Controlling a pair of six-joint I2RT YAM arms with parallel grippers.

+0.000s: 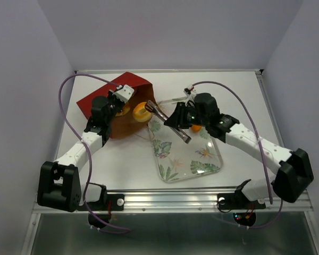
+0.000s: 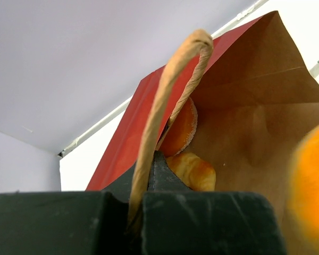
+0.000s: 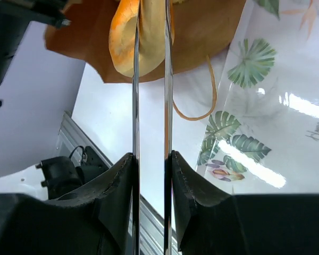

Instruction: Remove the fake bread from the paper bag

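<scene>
My right gripper moves away from the bag's opening and down over the tray's middle (image 1: pixel 183 144) (image 3: pixel 304 174) next. It loosens the tongs there, because bare space lies beside the other bun.
The dark red paper bag (image 1: pixel 98 101) lies on its side at the back left, its brown mouth facing right. My left gripper (image 1: pixel 118 104) is shut on its twine handle (image 2: pixel 165 101) and holds the mouth up. In the left wrist view a round bun (image 2: pixel 182 130) and another pastry (image 2: pixel 195 171) lie inside the bag (image 2: pixel 244 101). My right gripper (image 1: pixel 176 119) is shut on metal tongs (image 1: pixel 158 111). The tong blades (image 3: pixel 135 79) pinch an orange-golden bun (image 1: pixel 141 112) at the bag's mouth; it also shows in the right wrist view (image 3: pixel 125 40). Another bun (image 1: pixel 196 127) lies on the tray beside the right wrist.
A clear leaf-patterned tray (image 1: pixel 186 156) lies right of the bag, under the right arm; it also shows in the right wrist view (image 3: pixel 266 106). The bag's other twine handle (image 3: pixel 210 101) hangs onto the table. White walls close in the table's sides and back.
</scene>
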